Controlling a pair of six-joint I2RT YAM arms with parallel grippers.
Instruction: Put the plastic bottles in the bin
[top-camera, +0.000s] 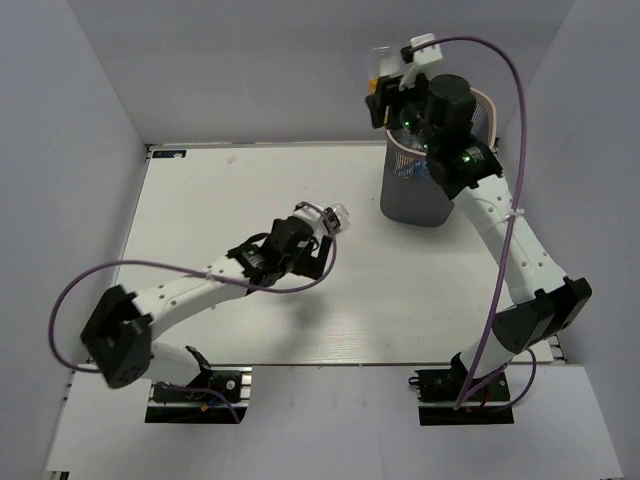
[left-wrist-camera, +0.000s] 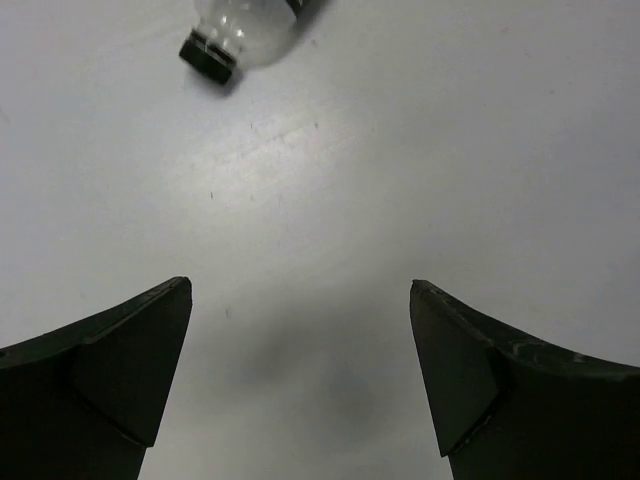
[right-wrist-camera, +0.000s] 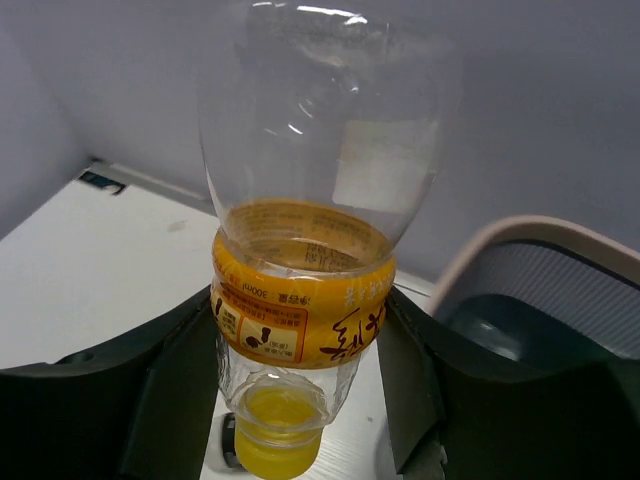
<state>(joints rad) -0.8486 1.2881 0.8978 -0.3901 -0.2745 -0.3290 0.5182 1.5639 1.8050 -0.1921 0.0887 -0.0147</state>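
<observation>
My left gripper should reach outward next, because the clear bottle is outward and below. It should bring its open fingers down around its body beyond the black cap (top-camera: 341, 215) (left-wrist-camera: 240, 30).
My right gripper (right-wrist-camera: 300, 345) is shut on a clear bottle with an orange label and yellow cap (right-wrist-camera: 305, 260), held cap-down high beside the bin's rim (right-wrist-camera: 520, 235); it also shows in the top view (top-camera: 382, 72). The dark grey mesh bin (top-camera: 415, 195) stands at the far right of the table. A clear bottle with a black cap (left-wrist-camera: 240, 30) lies on the table ahead of my left gripper (left-wrist-camera: 300, 290), which is open and empty; it also shows in the top view (top-camera: 335, 215).
White walls close in the table on the left, back and right. Clear plastic bottles lie inside the bin. The white tabletop (top-camera: 220, 200) spreads left of the bin.
</observation>
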